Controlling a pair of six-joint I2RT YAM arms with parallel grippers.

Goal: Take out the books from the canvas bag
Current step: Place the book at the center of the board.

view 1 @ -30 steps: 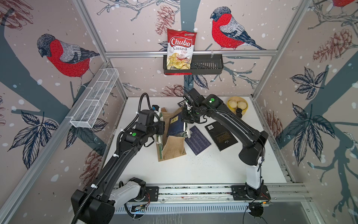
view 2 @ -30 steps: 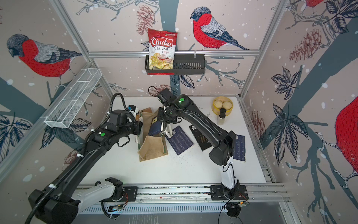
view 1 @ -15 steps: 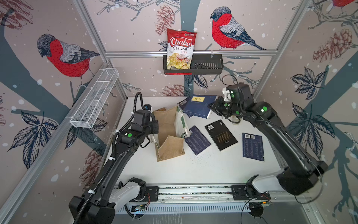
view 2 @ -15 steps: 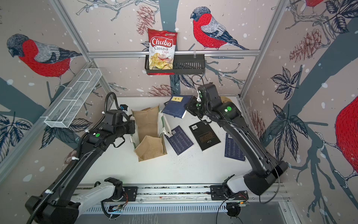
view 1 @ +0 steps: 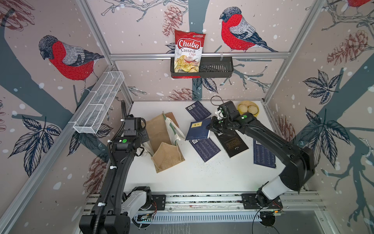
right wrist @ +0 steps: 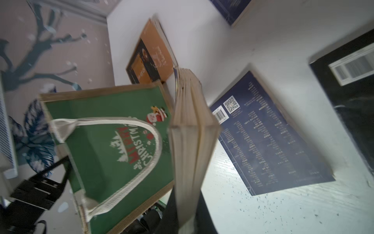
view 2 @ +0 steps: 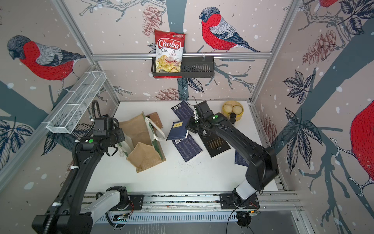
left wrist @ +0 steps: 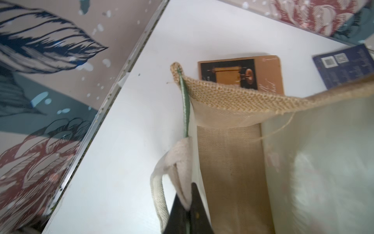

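The bare tabletop beside the canvas bag is below and back, so my right gripper should next move back, toward the bag and down to release the book.
The canvas bag (view 1: 162,137) (view 2: 141,141) stands upright left of centre in both top views, its mouth open upward. My left gripper (left wrist: 188,204) (view 1: 146,139) is shut on the bag's white handle at the rim. The tan inside (left wrist: 230,172) shows no book. My right gripper (right wrist: 186,212) (view 1: 210,126) is shut on a navy, yellow-labelled book (view 1: 199,128) (view 2: 178,130), held above the table beside the bag. Flat on the table lie a brown book (view 1: 174,119) (left wrist: 240,75), a black one (view 1: 232,141) and three navy ones (view 1: 198,110) (view 1: 204,149) (view 1: 264,154).
A yellow bowl (view 1: 248,109) with round pieces stands at the back right corner. A red chips bag (view 1: 188,52) sits in a black basket on the back wall. A white wire basket (view 1: 99,103) hangs on the left wall. Crumbs (view 1: 206,164) dot the table.
My right gripper has carried the yellow-labelled book from the back of the table toward the centre, beside the bag. A navy book now lies at the back. The left gripper still holds the handle.
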